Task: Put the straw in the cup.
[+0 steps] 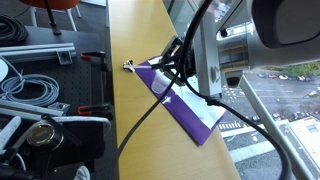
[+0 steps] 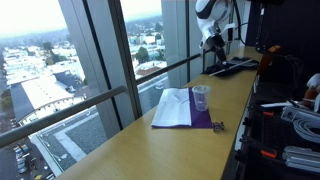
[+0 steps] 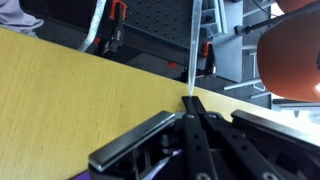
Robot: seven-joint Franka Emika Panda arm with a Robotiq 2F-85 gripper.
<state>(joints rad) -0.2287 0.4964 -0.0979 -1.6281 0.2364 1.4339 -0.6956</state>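
Next, the gripper moves down and tilts toward the clear cup's opening (image 2: 202, 88) to release the straw there, as the straw still hangs high above the upright cup.
In the wrist view my gripper (image 3: 190, 100) is shut on the straw (image 3: 191, 50), a thin pale rod that runs straight away from the fingertips over the wooden table's edge. A strip of purple shows between the fingers below. The clear cup (image 2: 200, 97) stands upright on the far part of the purple cloth (image 2: 183, 110). In that exterior view the gripper (image 2: 213, 42) hangs high above and beyond the cup. The straw is thin but can be made out in an exterior view. The cloth also shows in an exterior view (image 1: 190, 110); the cup can be made out there.
A small black-and-white clip lies at the cloth's corner in both exterior views (image 1: 128, 66) (image 2: 217, 125). Black cables (image 1: 150, 105) cross the cloth. The long wooden table (image 2: 150, 150) runs along big windows (image 2: 90, 60). Shelves with red clamps (image 1: 92, 57) and coiled cables flank its other side.
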